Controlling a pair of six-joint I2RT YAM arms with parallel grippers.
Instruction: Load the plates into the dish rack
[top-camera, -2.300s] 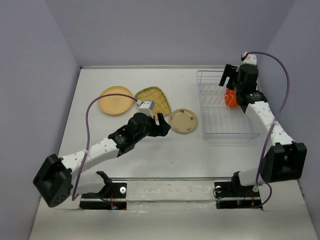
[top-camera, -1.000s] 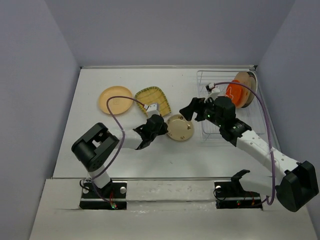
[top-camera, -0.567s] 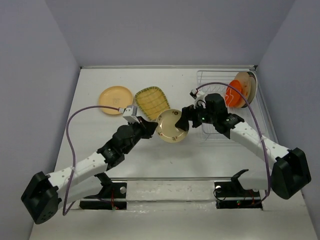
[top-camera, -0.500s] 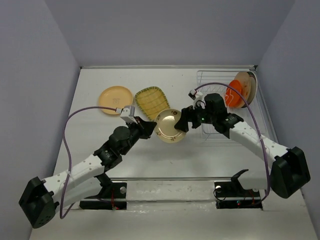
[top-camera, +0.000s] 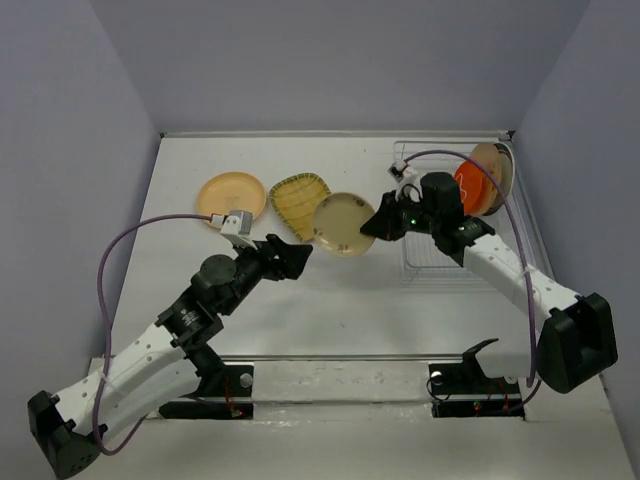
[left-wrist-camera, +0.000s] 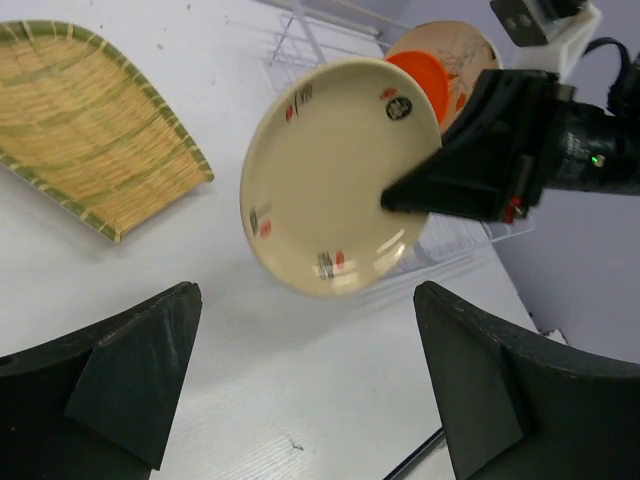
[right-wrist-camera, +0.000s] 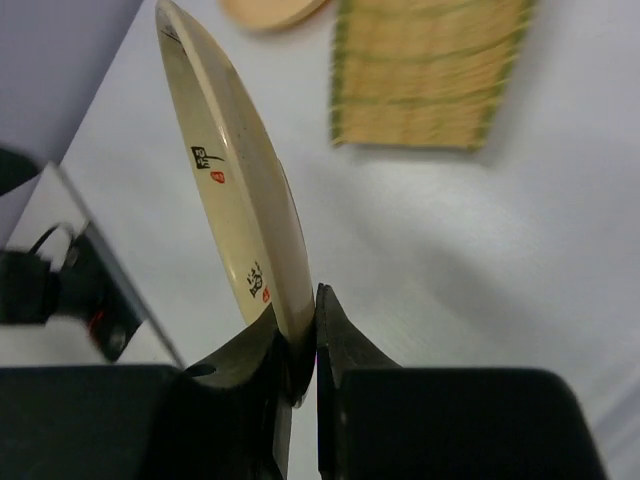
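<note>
I will next turn the small beige plate upright over the dish rack with my right gripper. Then I will lower it beside the orange-red plate, where the slots are empty.
My right gripper (top-camera: 373, 226) is shut on the rim of the small beige plate (top-camera: 340, 222), which hangs tilted above the table left of the dish rack (top-camera: 440, 252). The right wrist view shows that plate (right-wrist-camera: 235, 190) edge-on between the pinched jaws of the right gripper (right-wrist-camera: 305, 340). My left gripper (top-camera: 293, 256) stands open just left of it, apart from it, its fingers (left-wrist-camera: 130, 380) wide with the beige plate (left-wrist-camera: 340, 190) beyond them. An orange-red plate (top-camera: 468, 190) and a tan plate (top-camera: 495, 165) stand in the rack. A peach plate (top-camera: 232, 195) and a yellow-green grid plate (top-camera: 298, 198) lie on the table.
The grey side walls close in the table on the left, back and right. The rack sits near the right wall. The right arm's cable (top-camera: 450, 153) loops over the rack's back. A metal rail (top-camera: 340, 372) runs along the near edge between the arm bases.
My left gripper let go of the beige plate and opened wide, drawing back to the left. My right gripper shut on the plate's rim and carries it up and back.
</note>
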